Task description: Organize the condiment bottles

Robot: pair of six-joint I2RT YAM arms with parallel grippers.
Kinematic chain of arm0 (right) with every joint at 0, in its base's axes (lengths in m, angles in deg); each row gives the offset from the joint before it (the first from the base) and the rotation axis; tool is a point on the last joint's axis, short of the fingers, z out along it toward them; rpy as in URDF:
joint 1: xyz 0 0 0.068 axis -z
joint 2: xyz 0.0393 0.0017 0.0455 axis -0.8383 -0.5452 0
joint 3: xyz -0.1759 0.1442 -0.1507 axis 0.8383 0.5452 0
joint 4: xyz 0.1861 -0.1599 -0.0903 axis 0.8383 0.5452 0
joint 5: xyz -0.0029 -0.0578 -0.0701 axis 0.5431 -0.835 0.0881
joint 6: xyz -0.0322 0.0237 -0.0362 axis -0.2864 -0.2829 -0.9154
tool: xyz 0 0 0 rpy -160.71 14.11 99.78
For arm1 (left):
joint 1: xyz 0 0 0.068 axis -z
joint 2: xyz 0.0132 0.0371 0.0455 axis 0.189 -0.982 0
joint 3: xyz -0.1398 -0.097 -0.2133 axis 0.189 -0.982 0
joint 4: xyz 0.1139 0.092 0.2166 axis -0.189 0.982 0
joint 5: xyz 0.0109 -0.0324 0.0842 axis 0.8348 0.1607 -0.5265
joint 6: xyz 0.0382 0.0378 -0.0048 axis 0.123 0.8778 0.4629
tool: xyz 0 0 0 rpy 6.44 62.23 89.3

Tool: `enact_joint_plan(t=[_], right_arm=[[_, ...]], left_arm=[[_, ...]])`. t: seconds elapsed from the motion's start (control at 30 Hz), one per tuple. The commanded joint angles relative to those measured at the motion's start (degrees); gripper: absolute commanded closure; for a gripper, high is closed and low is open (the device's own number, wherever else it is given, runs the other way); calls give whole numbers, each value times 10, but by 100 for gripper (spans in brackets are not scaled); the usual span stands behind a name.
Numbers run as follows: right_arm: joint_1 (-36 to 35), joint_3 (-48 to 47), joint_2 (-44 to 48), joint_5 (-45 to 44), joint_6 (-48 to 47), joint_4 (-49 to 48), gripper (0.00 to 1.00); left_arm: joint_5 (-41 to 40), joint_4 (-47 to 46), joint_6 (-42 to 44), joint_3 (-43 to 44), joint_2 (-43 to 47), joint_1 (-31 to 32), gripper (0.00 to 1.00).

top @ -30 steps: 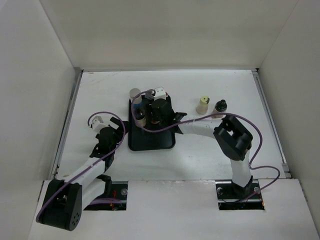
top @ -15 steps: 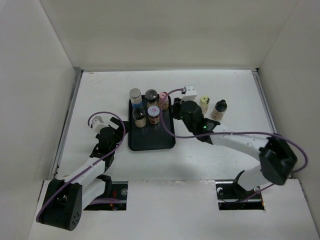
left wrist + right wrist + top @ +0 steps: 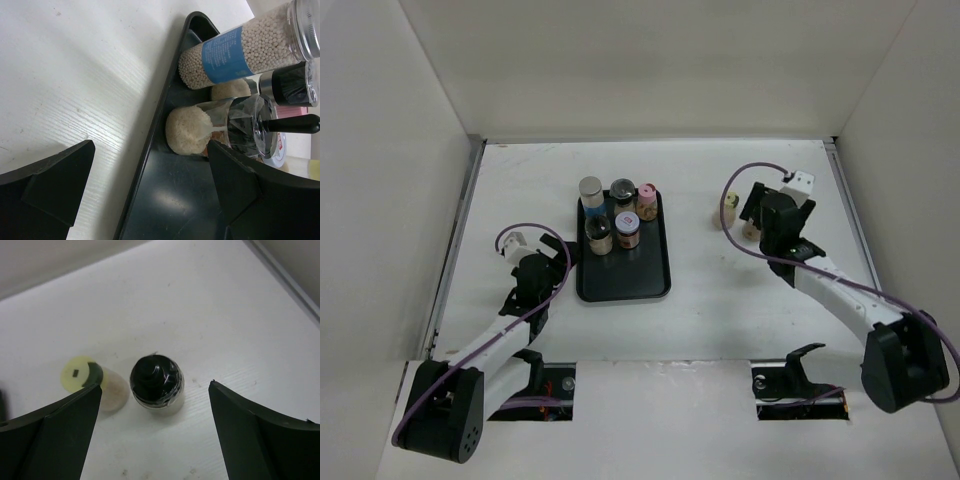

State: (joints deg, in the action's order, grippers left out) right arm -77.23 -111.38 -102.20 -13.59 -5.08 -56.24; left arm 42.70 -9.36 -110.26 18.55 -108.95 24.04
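My right gripper should go down and close around the bottle's black cap (image 3: 156,380) below it, sliding one finger between the bottles, as the pale-yellow-capped one stands so close.
Several condiment bottles stand at the far end of the black tray (image 3: 625,282): a grey-capped jar (image 3: 591,187), a black-capped one (image 3: 623,188), a pink-capped one (image 3: 646,191) and two shorter ones in front. A pale-yellow-capped bottle (image 3: 82,374) and a black-capped bottle (image 3: 156,382) stand on the table to the tray's right. My right gripper (image 3: 155,386) hovers open above the black-capped bottle, one finger on each side, not touching it. My left gripper (image 3: 150,150) is open, straddling the tray's left rim (image 3: 150,145), holding nothing. A blue-banded jar (image 3: 240,50) shows in the left wrist view.
White walls close in the table on the left, back and right. A metal rail (image 3: 855,230) runs along the right edge, close to the right gripper. The near half of the tray holds no bottles.
My right arm has swung from the tray's bottles over to the two bottles at the right, and its jaws have opened wide. The left arm has not moved.
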Motion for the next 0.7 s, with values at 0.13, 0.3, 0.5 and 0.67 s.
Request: enact_joint_plan(t=[0.13,0.3,0.5,0.67], right_arm=[[22,-40,-84,59,2,-12,5],[51,-43,-117,78,19,-33,10],[69,-52,-159,102,22,-59,13],[68,-65,-186,109,23,-81,23]], left_arm=[[6,-29,3,6,1,0,0],[2,-30,2,5,1,-2,0],[3,-30,2,7,-4,1,0],[7,-31,4,5,-1,1,0]])
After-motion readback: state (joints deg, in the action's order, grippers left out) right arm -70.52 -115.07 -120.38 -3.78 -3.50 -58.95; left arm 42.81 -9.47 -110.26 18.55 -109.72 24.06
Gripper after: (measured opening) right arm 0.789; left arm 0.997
